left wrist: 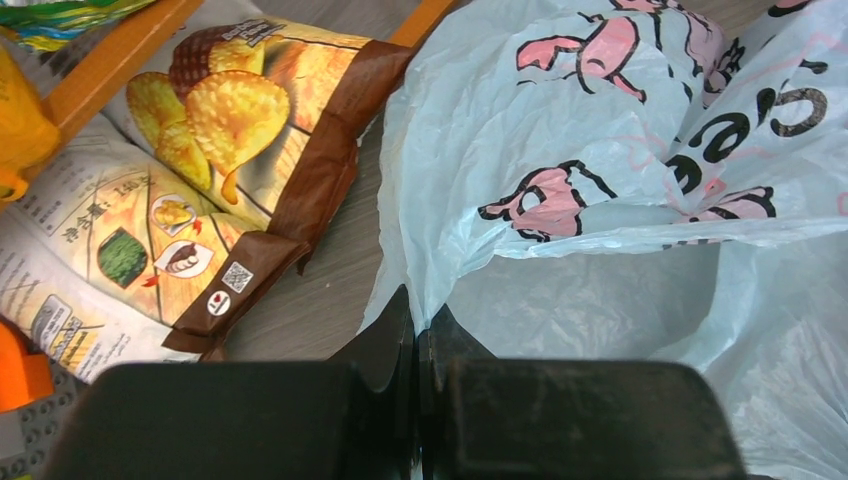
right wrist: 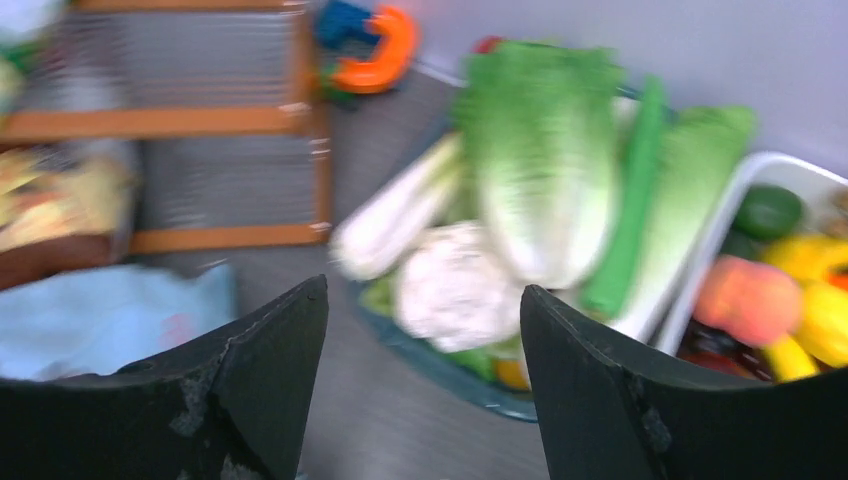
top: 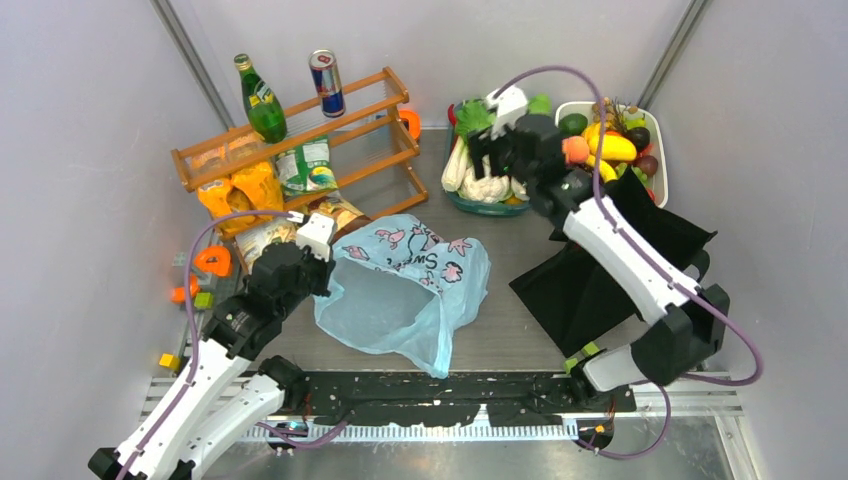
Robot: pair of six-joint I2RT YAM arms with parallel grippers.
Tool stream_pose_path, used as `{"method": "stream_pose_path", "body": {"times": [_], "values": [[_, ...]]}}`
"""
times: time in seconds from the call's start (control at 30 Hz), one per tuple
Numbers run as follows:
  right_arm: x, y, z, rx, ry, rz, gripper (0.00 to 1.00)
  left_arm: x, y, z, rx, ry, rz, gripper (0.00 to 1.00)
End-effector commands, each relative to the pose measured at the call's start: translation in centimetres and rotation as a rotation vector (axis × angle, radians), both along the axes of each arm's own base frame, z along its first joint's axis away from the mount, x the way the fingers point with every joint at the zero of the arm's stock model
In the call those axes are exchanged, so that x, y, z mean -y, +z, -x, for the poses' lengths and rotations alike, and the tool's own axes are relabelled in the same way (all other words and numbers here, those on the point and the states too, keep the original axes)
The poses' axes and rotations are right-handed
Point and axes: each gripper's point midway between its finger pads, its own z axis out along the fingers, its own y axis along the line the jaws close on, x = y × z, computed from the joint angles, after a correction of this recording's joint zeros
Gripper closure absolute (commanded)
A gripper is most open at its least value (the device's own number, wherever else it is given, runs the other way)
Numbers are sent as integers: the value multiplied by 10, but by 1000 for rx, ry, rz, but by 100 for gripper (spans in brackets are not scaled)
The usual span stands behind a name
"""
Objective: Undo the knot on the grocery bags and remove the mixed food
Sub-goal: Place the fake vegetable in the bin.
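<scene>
My right gripper moves back and to the left in the top view next, then down into the bag's gaping opening (top: 385, 298). My left gripper holds the grocery bag's rim for this.
The light-blue "Sweet" grocery bag (top: 405, 290) lies mid-table with its mouth gaping; the knot is out of view. My left gripper (top: 328, 266) is shut on the bag's left rim, and in the left wrist view thin plastic (left wrist: 620, 120) is pinched between the closed jaws (left wrist: 420, 322). The black tote (top: 600, 270) stands partly up under the right arm. My right gripper (top: 488, 152) hangs open and empty (right wrist: 425, 300) just short of a teal bowl (right wrist: 440, 365) holding cabbage (right wrist: 540, 150), leek (right wrist: 395, 215) and cucumber (right wrist: 630, 220). Crisp packets (left wrist: 240, 150) lie left of the bag.
A wooden rack (top: 300, 130) stands at the back left with a green bottle (top: 262, 100) and a can (top: 327, 83) on top. A white basket of fruit (top: 655, 150) sits at the back right. Small orange toys (top: 212, 262) lie near the left wall.
</scene>
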Motion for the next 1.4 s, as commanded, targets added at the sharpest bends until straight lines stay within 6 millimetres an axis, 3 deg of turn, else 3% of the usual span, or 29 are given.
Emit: {"method": "stream_pose_path", "body": {"times": [0.0,0.1,0.13,0.17,0.2,0.23,0.33,0.43,0.5,0.53,0.57,0.6,0.7,0.8,0.97,1.2,1.37], "values": [[-63,25,58,122,194,-6,23,18,15,-2,26,-70,73,100],[-111,28,113,131,385,-49,27,21,18,-2,16,-72,90,100],[-128,21,134,114,455,-60,28,21,19,-3,17,-70,94,100],[-138,29,152,131,523,-93,29,21,21,-3,17,-68,97,100],[-155,20,176,109,602,-108,30,21,21,-4,12,-65,95,100],[-164,28,195,130,672,-143,32,20,20,-4,7,-62,91,100],[-194,19,255,108,856,-179,35,19,15,-5,-12,-57,80,100],[-218,9,294,67,985,-239,40,19,11,-5,-19,-57,75,100],[-233,-11,312,24,1036,-234,43,19,10,-5,-21,-57,72,100],[-242,-30,323,-11,1058,-207,44,18,10,-5,-20,-55,72,100],[-246,-38,324,-23,1050,-192,45,18,11,-5,-19,-53,71,100],[-251,-60,327,-70,1051,-146,47,17,10,-6,-18,-51,69,100],[-254,-94,311,-104,955,-44,49,16,9,-5,-18,-47,66,100],[-241,-136,277,-115,788,145,48,16,8,-5,-16,-49,65,100],[-216,-177,224,-138,620,307,45,18,7,-5,-21,-61,64,100],[-192,-202,160,-167,466,300,32,22,2,-4,-42,-85,60,100],[-190,-208,127,-148,429,260,29,24,-4,-3,-69,-96,51,100]]}}
